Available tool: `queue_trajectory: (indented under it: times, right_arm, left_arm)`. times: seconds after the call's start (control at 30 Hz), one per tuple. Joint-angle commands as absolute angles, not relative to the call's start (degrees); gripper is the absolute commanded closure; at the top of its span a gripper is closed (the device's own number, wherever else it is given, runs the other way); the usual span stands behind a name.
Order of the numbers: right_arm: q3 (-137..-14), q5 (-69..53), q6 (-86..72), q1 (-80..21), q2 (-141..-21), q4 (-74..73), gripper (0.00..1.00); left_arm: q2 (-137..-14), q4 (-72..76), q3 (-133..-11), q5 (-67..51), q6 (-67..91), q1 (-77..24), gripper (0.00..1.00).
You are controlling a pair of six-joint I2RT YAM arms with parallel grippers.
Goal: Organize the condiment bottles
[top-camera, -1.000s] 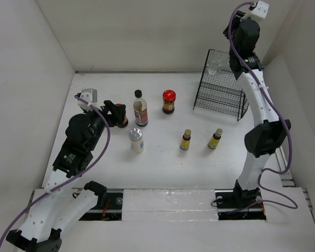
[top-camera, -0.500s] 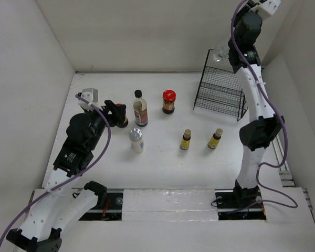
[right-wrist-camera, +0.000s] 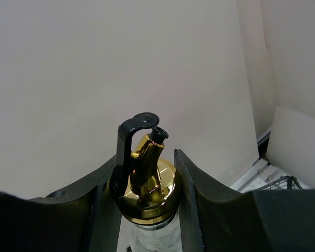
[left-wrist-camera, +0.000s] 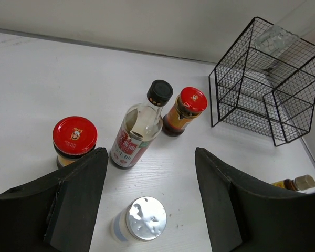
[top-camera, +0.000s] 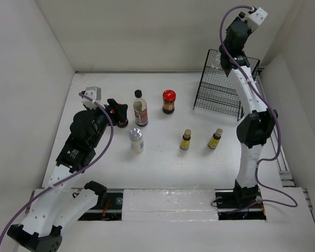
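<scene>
The clear gold-spouted bottle (right-wrist-camera: 147,181) is still high above the wire basket, so my right gripper needs to go down next, gently toward the basket's side nearest the red-capped jars.
My right gripper (right-wrist-camera: 146,160) is shut on the clear gold-spouted bottle (right-wrist-camera: 147,181), gripping it just under its gold cap. The top view shows this gripper (top-camera: 242,23) held high over the black wire basket (top-camera: 223,86). My left gripper (left-wrist-camera: 149,155) is open and empty above the table, and the top view shows it (top-camera: 117,110) beside a red-capped jar (left-wrist-camera: 74,136). Ahead of it stand a black-capped tall bottle (left-wrist-camera: 139,126), a second red-capped jar (left-wrist-camera: 185,109) and the white shaker (left-wrist-camera: 142,219). Two small yellow bottles (top-camera: 185,139) (top-camera: 215,138) stand mid-table.
The wire basket (left-wrist-camera: 262,84) lies on its side at the back right, near the right wall. White walls close in the table on the left, back and right. A metal rail runs along the right edge.
The right arm has swung its wrist down and to the left with the clear bottle held in it. The left gripper has barely moved and is still by the red-capped jar.
</scene>
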State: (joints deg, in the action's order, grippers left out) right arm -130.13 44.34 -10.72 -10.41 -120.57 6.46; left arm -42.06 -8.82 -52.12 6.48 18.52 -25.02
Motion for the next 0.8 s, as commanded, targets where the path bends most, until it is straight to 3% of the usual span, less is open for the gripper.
queue_trajectory:
  times: [0.0,0.67,0.77]
  right_arm:
    - [-131.4,47.8,-9.5,-11.7,-117.6,19.2,1.00]
    - [-123.2,51.4,-7.1,-14.6,-123.2,20.5,1.00]
    - [-123.2,50.8,-7.1,-14.6,-124.5,19.2,0.92]
  left_arm:
    - [-42.3,-6.1,-52.6,6.1,18.7,-24.7,0.37]
    - [-43.5,-6.1,-53.1,6.1,18.7,-24.7,0.37]
    - [-43.5,-6.1,-53.1,6.1,18.7,-24.7,0.37]
